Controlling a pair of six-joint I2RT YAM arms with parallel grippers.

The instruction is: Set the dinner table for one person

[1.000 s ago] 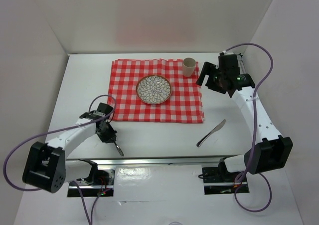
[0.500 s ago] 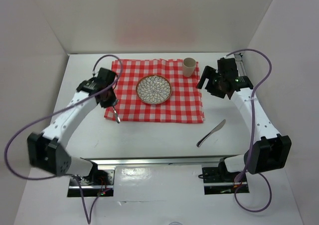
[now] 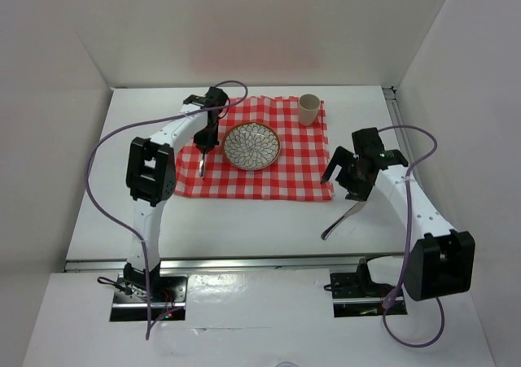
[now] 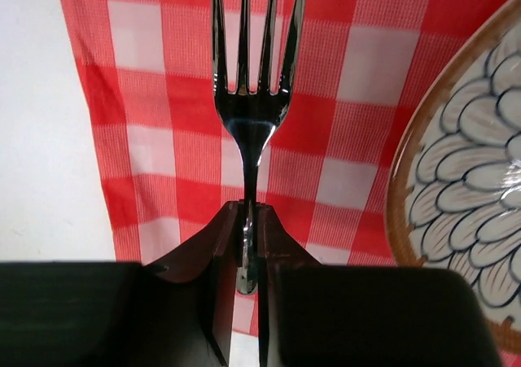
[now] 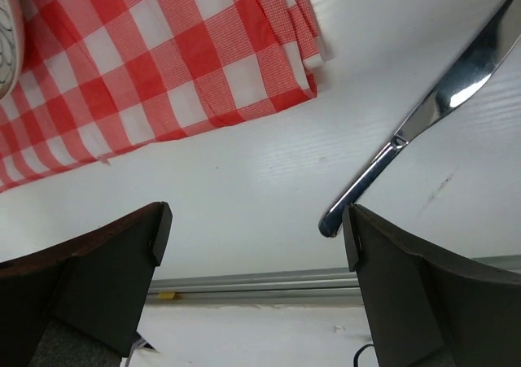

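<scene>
The fork [image 3: 200, 165] is already over the cloth with its tines pointing outward, so my left gripper will go down onto the checked strip beside the plate and release it.
The white dinner table [image 3: 244, 220] carries a red-and-white checked cloth [image 3: 285, 172] with a patterned plate [image 3: 251, 146] in its middle and a beige cup [image 3: 308, 108] at its far right corner. My left gripper [image 3: 205, 145] is shut on a fork [image 3: 200, 165] over the cloth, just left of the plate. In the left wrist view the fork [image 4: 252, 98] sticks out of the gripper [image 4: 247, 214], tines pointing away, with the plate [image 4: 464, 155] to its right. My right gripper [image 3: 348, 180] is open and empty above the knife [image 3: 342, 220]. In the right wrist view the knife [image 5: 423, 115] lies on bare table by the right finger.
A metal rail [image 3: 244, 263] runs along the table's near edge and also shows in the right wrist view [image 5: 260, 284]. White walls enclose the table on the left, back and right. The cloth's near right corner [image 5: 301, 82] lies close to the knife.
My left gripper has carried the fork from the table's near left up onto the cloth beside the plate. My right gripper has moved from beside the cup toward me, over the knife.
</scene>
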